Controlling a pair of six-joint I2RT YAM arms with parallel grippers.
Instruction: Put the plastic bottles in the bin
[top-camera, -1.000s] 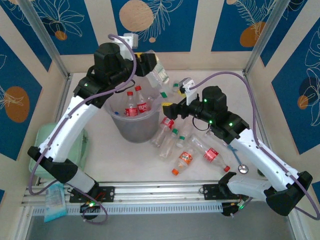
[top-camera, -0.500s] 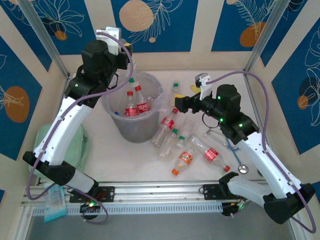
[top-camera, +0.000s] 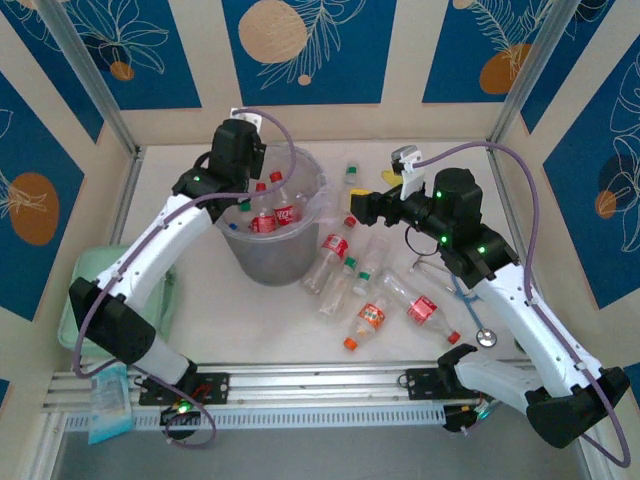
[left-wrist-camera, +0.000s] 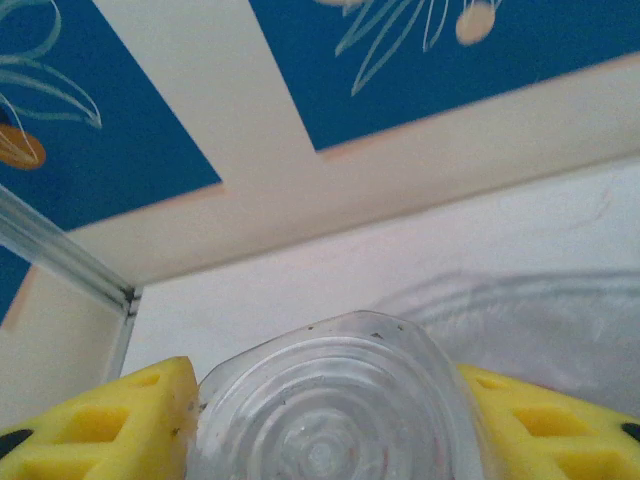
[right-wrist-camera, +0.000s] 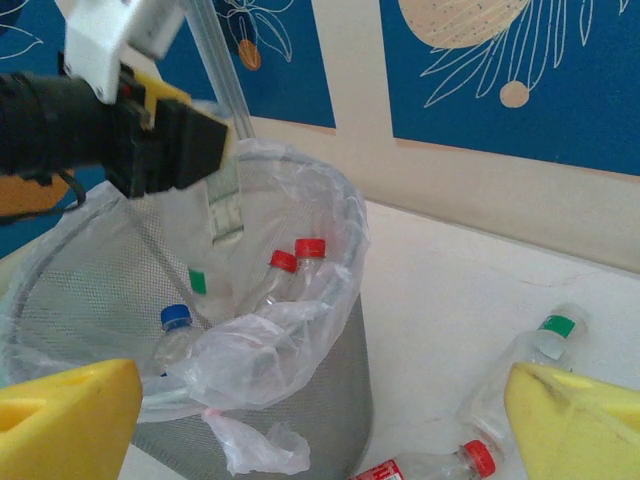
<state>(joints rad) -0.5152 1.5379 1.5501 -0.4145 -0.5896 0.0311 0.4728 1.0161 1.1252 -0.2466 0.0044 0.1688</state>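
My left gripper goes down into the bag-lined bin and releases the clear bottle beside the red-capped ones next, as the bin's opening (top-camera: 268, 192) (left-wrist-camera: 545, 335) lies below.
The bin (top-camera: 268, 258) is a grey bucket lined with a clear bag, at the table's middle left. My left gripper (top-camera: 240, 188) hangs over its left rim, shut on a clear bottle (top-camera: 243, 203) held green cap down; the bottle's ribbed base (left-wrist-camera: 325, 400) sits between the yellow fingers (left-wrist-camera: 120, 420). In the bin (right-wrist-camera: 330, 400) stand two red-capped bottles (right-wrist-camera: 298, 255) and a blue-capped one (right-wrist-camera: 175, 320). My right gripper (top-camera: 358, 208) is open and empty to the bin's right. Several bottles (top-camera: 335, 248) lie on the table right of the bin, one orange-capped (top-camera: 368, 320).
A pale green tray (top-camera: 78, 300) lies at the left edge, partly under the left arm. A stethoscope-like tool (top-camera: 484, 338) rests near the right arm. A lone green-capped bottle (top-camera: 350, 176) lies near the back wall. Walls close in the table on three sides.
The left arm swung the bottle from the bin's right, round the back left, and lowered it cap down over the bin. The right gripper drew back rightward, then held still.
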